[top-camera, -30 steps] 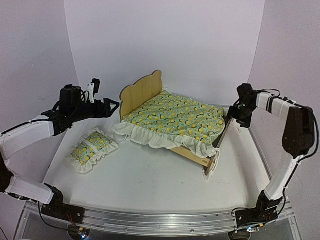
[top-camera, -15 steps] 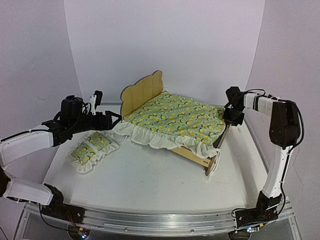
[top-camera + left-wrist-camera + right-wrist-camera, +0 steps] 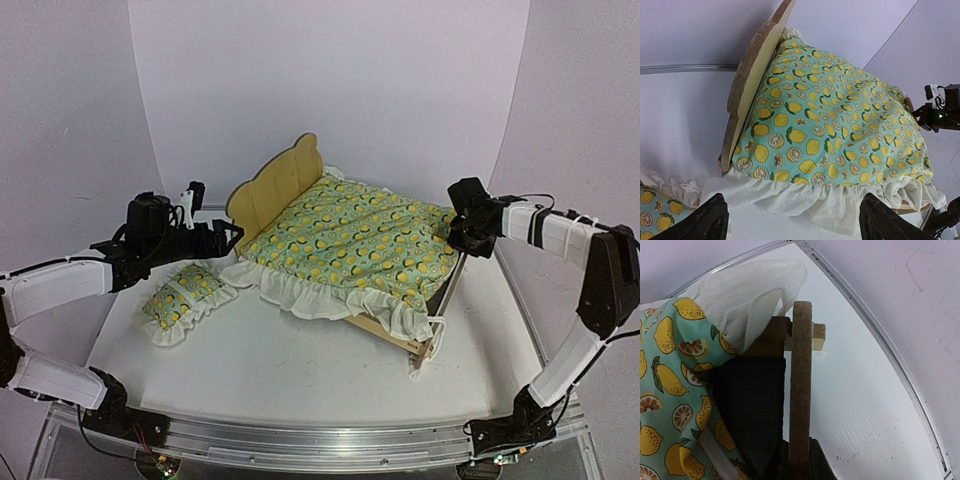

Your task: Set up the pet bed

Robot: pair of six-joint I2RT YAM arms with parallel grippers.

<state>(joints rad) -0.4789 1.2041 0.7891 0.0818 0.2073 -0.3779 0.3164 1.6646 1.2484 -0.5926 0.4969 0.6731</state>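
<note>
Open tabletop lies on the bed's near side. So I will pull the upright wooden end board (image 3: 450, 290) (image 3: 801, 385) back toward my base with my right gripper and release it.
The pet bed (image 3: 272, 188), light plywood with a rounded headboard, stands mid-table under a lemon-print quilt (image 3: 350, 245) with a white ruffle. My right gripper (image 3: 458, 232) is shut on the upright wooden end board at the foot (image 3: 801, 380), one finger on each face (image 3: 801, 462). Beside that board the dark grey base panel (image 3: 752, 405) shows under the quilt's corner (image 3: 670, 375). My left gripper (image 3: 232, 237) hangs open by the headboard's near corner. In its wrist view both fingers (image 3: 707, 222) flank the ruffle without touching it (image 3: 792, 225). The headboard (image 3: 752, 85) stands upright.
A small matching ruffled pillow (image 3: 185, 298) lies on the table left of the bed, under my left arm. The straight metal table rim (image 3: 880, 335) runs close behind the bed's foot. A pale backdrop wall (image 3: 330, 80) encloses the back and sides.
My right gripper has closed on the bed's foot board, and the bed has swung and shifted, its headboard moving left. My left gripper dropped lower toward the quilt's ruffle.
</note>
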